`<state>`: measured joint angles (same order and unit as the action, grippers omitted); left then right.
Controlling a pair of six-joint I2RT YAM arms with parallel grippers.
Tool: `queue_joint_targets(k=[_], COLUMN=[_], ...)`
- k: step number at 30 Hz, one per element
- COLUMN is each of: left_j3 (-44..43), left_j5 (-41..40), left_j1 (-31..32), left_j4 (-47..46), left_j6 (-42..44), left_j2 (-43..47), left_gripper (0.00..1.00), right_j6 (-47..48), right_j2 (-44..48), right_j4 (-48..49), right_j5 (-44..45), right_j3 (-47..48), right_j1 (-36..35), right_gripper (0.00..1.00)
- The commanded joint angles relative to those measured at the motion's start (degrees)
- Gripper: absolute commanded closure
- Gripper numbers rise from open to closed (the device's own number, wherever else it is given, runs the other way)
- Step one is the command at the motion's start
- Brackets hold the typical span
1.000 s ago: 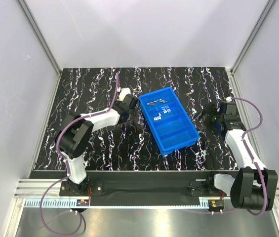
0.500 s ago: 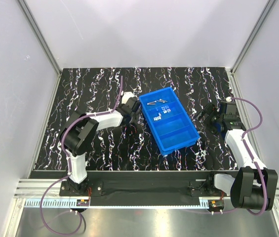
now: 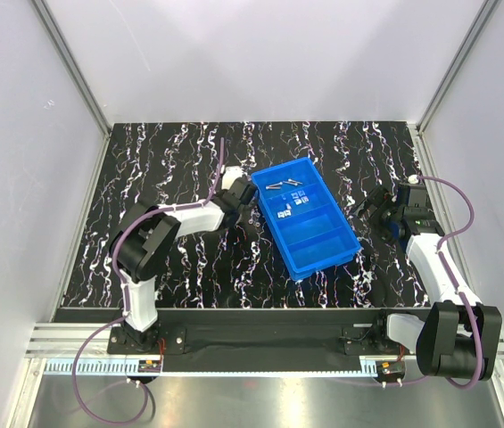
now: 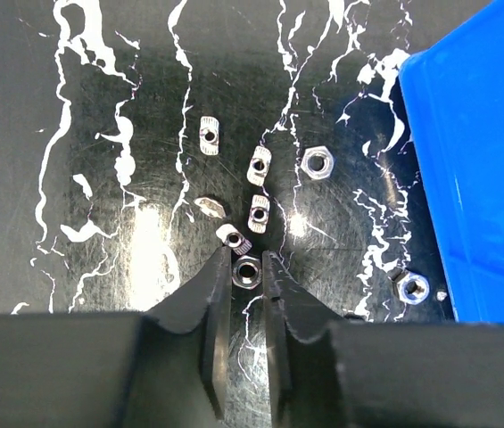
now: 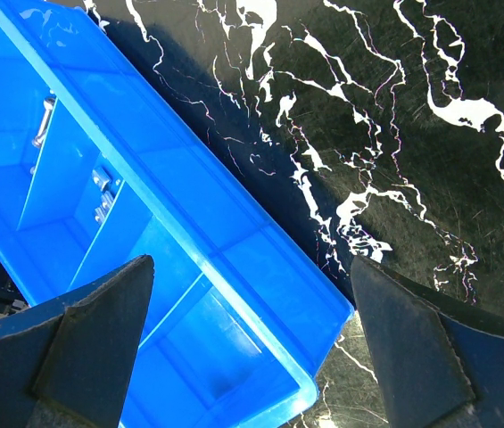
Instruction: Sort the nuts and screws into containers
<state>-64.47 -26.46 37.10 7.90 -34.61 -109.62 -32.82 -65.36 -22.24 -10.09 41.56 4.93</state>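
The left gripper needs to go up, pass over the tray's side and let go of the hex nut above the empty section of the tray beside the sorted nuts, since those look blockier.
The blue tray (image 3: pixel 275 235) lies mid-table. Its far compartment holds a few screws (image 3: pixel 283 185), and the one in front of that holds several nuts (image 3: pixel 292 207). Just left of the tray, my left gripper (image 3: pixel 244 212) is down at the table. In the left wrist view its fingertips (image 4: pixel 245 270) press both sides of a hex nut (image 4: pixel 245 271). More loose nuts (image 4: pixel 260 164) lie just ahead of it, one (image 4: pixel 411 286) beside the tray wall (image 4: pixel 475 178). My right gripper (image 5: pixel 252 263) hangs wide open over the tray's right rim (image 5: pixel 234 234), holding nothing. A screw (image 5: pixel 44 120) shows in that view too.
The tray's two near compartments (image 3: pixel 318 241) hold nothing I can see. The black marbled tabletop (image 3: pixel 171 160) stretches left and back. White walls and metal frame posts (image 3: pixel 73 71) enclose the table. A purple cable (image 3: pixel 452 201) loops off the right arm.
My left gripper has moved right and down toward the nuts beside the tray, and its elbow has swung inward. The right arm has barely shifted.
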Motion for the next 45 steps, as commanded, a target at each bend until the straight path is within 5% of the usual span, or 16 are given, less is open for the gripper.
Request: queue_joint_targets(k=[1,17,32,45], left_j3=[2.24,6.03,-15.15,-18.59], left_j5=[-1.23,3.51,12.22,9.76], left_j1=[-0.10,6.05,17.47,22.14], left_j4=[-0.96,-5.52,-7.46,-5.53], left_j6=[-0.55,3.23,10.70,12.55], left_j2=[0.28,19.18,3.90,-4.98], left_gripper=[0.83,0.85,0.84,0.80], right_j6=[0.39,-0.23,0.74,1.09], right_j2=[0.33,-0.11,1.91,3.13], right_j4=[0.79,1.58,0.36,0.27], right_j5=[0.33,-0.37,1.82,2.09], right_j3=[1.77,1.94,1.42,0.72], right_j1=[-0.18,-0.18,-0.18,-0.18], right_gripper=[0.01,0.00,0.00,0.00])
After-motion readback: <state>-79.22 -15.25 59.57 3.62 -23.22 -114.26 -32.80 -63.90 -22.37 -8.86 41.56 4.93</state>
